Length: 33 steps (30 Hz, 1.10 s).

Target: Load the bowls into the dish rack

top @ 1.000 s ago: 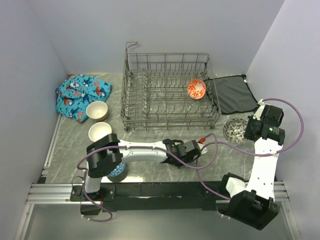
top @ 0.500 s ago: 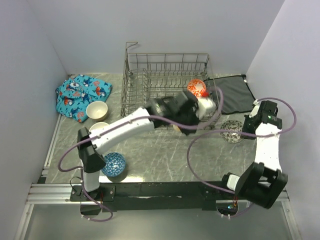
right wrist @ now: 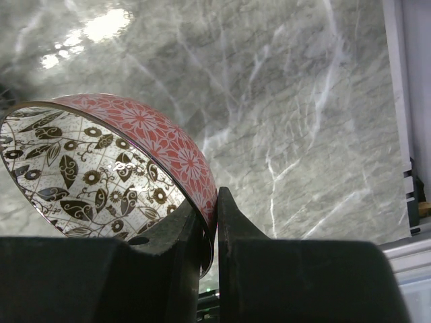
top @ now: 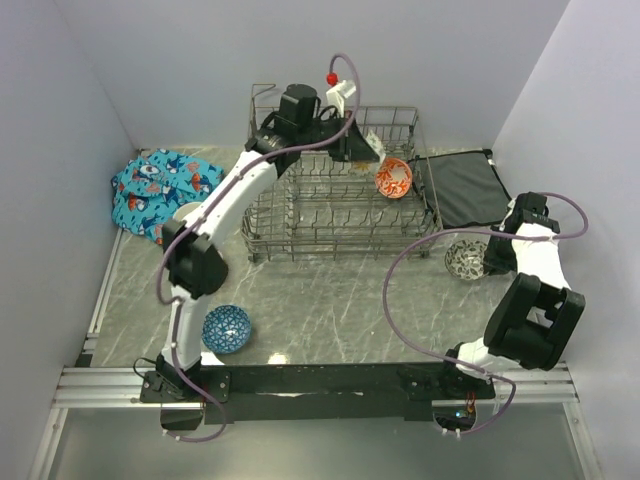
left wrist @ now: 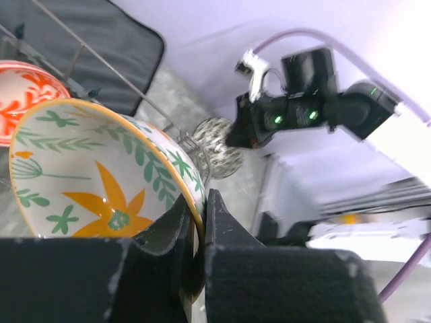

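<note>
My left gripper should move down next and release the cream bowl in the rack slot beside the orange-red bowl, because that open slot is below the gripper.
My left gripper is shut on the rim of the cream bowl with orange leaves. It holds the bowl tilted above the back right part of the dish rack. In the top view this gripper hangs just left of the orange-red bowl, which stands in the rack. My right gripper is shut on the rim of a bowl that is red patterned outside and black-and-white inside. That bowl is low over the table, right of the rack. A blue bowl sits at the front left.
A plain cream bowl sits left of the rack, partly behind my left arm. A blue printed cloth lies at the far left. A flat dark mat lies right of the rack. Walls close in on both sides.
My left arm has swung from the front of the table up over the back of the rack, carrying its bowl. The right arm has folded back, and its bowl has moved only slightly.
</note>
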Available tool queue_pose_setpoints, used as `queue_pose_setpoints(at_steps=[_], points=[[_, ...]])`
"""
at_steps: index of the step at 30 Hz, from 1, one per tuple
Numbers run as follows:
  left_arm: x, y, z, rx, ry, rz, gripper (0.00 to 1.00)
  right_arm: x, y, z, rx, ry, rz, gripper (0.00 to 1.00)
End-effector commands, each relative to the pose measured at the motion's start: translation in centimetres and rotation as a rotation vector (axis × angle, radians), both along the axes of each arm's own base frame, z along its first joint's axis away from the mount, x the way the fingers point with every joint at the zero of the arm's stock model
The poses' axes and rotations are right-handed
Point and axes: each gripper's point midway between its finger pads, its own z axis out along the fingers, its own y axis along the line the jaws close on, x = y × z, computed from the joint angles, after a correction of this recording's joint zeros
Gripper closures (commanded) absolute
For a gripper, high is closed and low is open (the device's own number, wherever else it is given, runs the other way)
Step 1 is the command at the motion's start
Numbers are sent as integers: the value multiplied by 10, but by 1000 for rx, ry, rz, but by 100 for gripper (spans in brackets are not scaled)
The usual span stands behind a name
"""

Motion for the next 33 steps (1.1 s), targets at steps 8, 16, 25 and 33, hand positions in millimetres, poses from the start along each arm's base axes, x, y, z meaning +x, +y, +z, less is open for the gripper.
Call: queue_pose_setpoints(at_steps=[8, 16, 25, 33], points=[[30, -22, 2, -270, 109, -234, 99, 25, -12, 10, -39, -40, -6, 100], [80, -30, -43, -283, 106, -119, 99, 12, -6, 0, -32, -9, -9, 100], [122, -45, -61, -327, 106, 96, 99, 1, -1, -5, -28, 12, -1, 100], [138, -52, -70, -372, 110, 176, 99, -5, -5, -6, -53, 42, 0, 100]])
